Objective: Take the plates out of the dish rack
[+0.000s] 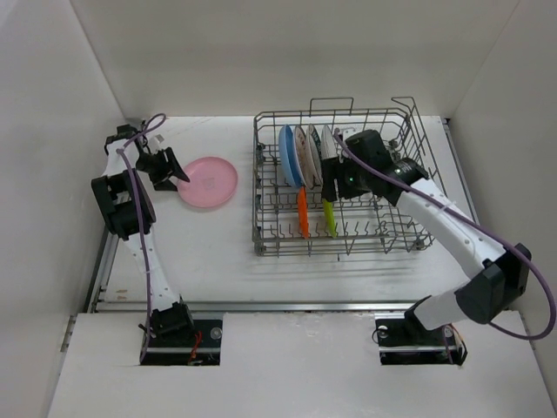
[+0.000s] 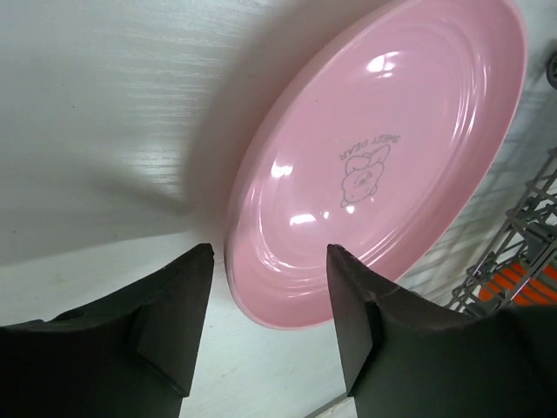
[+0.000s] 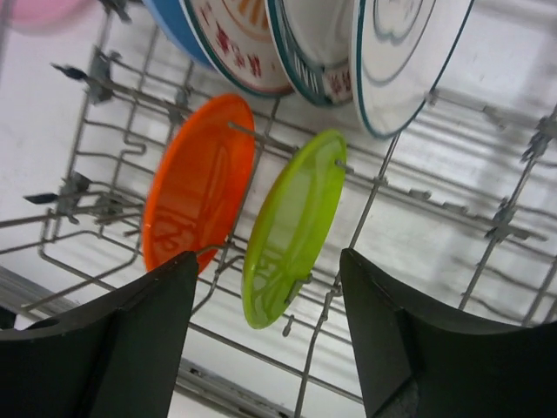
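The yellow-green plate is standing upright with clear space on either side. My right gripper needs to move down and slightly back onto the plate's upper rim next.
A pink plate (image 1: 209,181) (image 2: 383,165) lies flat on the table left of the dish rack (image 1: 270,235). My left gripper (image 1: 177,177) (image 2: 270,261) is open at the plate's near-left rim, its fingers apart from the rim. In the rack stand a blue plate (image 1: 288,155), white patterned plates (image 1: 310,153) (image 3: 400,52), an orange plate (image 1: 302,212) (image 3: 196,178) and a yellow-green plate (image 1: 329,217) (image 3: 291,226). My right gripper (image 1: 333,178) (image 3: 270,270) hangs open over the rack, above the yellow-green plate, holding nothing.
White walls close in the table at the back and on both sides. The rack's raised wire loops (image 1: 405,117) stand beside my right arm. The wire floor of the rack (image 3: 452,218) lies below my right fingers.
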### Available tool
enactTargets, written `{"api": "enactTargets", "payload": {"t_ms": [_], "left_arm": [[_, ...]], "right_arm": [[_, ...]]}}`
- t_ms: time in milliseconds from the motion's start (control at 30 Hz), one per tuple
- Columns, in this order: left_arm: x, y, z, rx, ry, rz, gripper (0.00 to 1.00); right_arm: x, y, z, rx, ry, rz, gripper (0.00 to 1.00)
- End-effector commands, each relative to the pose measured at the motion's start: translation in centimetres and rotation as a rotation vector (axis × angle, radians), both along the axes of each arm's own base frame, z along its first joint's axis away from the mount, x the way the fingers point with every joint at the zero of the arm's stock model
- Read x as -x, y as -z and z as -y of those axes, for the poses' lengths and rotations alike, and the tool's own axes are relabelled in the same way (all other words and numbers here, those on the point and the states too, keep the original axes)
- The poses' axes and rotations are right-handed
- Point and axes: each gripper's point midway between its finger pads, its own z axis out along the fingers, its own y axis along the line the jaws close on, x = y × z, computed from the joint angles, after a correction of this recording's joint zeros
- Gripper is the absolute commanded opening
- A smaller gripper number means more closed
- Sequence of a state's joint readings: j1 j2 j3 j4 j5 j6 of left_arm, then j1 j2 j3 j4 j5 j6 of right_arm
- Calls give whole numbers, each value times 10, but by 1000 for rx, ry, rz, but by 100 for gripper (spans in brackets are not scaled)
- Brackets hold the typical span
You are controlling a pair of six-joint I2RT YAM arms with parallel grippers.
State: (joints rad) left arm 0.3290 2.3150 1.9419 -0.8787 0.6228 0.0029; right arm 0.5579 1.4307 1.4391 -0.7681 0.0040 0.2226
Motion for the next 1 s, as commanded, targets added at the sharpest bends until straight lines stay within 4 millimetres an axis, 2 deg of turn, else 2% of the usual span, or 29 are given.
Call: {"api": "enactTargets", "payload": {"t_ms": [0,67,133,167,233,267,300,333,367,400,433,500,533,567,633,667,700,833,900,933,967], "left_arm": [[-11,-25,-4,-19,3,56,52],[-11,-32,-5,-32,1,67,58],[-14,-50,-10,-72,-5,106,64],[-13,-55,-13,-93,-10,113,72],[-15,-77,-16,-124,-5,169,72],[-18,-88,-20,-155,-12,200,80],[-18,-96,-21,-165,-24,212,82],[-19,-115,-23,-192,-30,260,84],[-21,-126,-19,-197,-30,289,84],[-24,-136,-15,-218,-24,324,93],[-23,-156,-12,-249,-15,371,95],[-24,-175,2,-281,25,423,96],[-20,-182,10,-284,50,432,96],[-20,-196,17,-301,87,469,96],[-9,-201,49,-296,185,456,98],[-5,-205,59,-298,225,460,98],[-2,-212,80,-305,301,488,98],[19,-214,123,-336,455,486,98],[28,-215,138,-360,520,490,98],[35,-217,157,-371,580,503,98],[41,-218,162,-401,623,509,98]], "right_arm": [[16,47,0,37,14,-152,71],[16,57,2,42,32,-162,67],[16,63,2,42,39,-174,63],[14,64,-3,30,29,-176,61],[16,65,-10,-1,1,-182,49],[14,64,-11,-6,1,-174,42],[10,60,-10,-9,23,-163,23],[7,57,-9,-6,31,-150,15],[4,53,-9,-4,40,-135,7],[4,50,-7,3,47,-132,2],[-2,33,-5,-4,63,-89,0],[-4,15,0,-1,85,-54,0],[-10,-9,5,-13,121,4,0],[-12,-21,8,-15,138,34,0],[-15,-39,16,-9,171,74,0],[-18,-57,20,-24,206,121,0],[-17,-65,25,-23,220,139,0],[-16,-94,40,-29,278,217,0],[-10,-106,45,-25,288,234,0],[-7,-112,47,-31,289,241,0],[-5,-115,49,-22,283,243,0]]}}
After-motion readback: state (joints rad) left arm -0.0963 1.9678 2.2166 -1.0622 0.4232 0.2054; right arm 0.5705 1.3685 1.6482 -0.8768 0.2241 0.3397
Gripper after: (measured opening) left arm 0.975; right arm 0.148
